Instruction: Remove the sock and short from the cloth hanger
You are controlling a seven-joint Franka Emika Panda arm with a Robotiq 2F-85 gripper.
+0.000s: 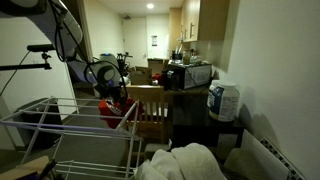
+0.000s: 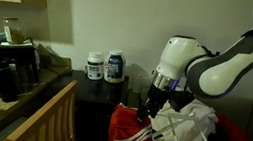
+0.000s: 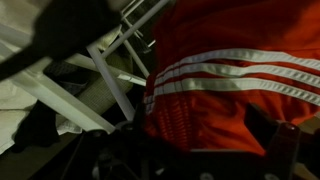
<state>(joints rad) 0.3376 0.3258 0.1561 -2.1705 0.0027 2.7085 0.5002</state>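
The red fabric beside the white stripes already lies between my gripper's fingers. My gripper will next stay low over the shorts and close its fingers on that fabric.
Red shorts with white stripes [image 3: 225, 75] hang over the white wire rack [image 3: 112, 85]. They show in both exterior views [image 1: 113, 110] [image 2: 129, 132]. My gripper [image 3: 205, 150] is low over the shorts, its dark fingers apart with red fabric between them. It also shows in both exterior views [image 1: 107, 92] [image 2: 151, 108]. A white cloth [image 2: 195, 126] lies on the sofa next to the rack. A dark item [image 3: 40, 130] lies on the sofa beyond the rack; I cannot tell whether it is a sock.
The rack [image 1: 60, 128] stands in front of a wooden chair [image 1: 148, 105]. A light counter holds a microwave, and a dark table holds a white jug [image 1: 222, 100]. Two supplement tubs [image 2: 105, 67] stand on a side table. White bedding [image 1: 185, 162] lies in the foreground.
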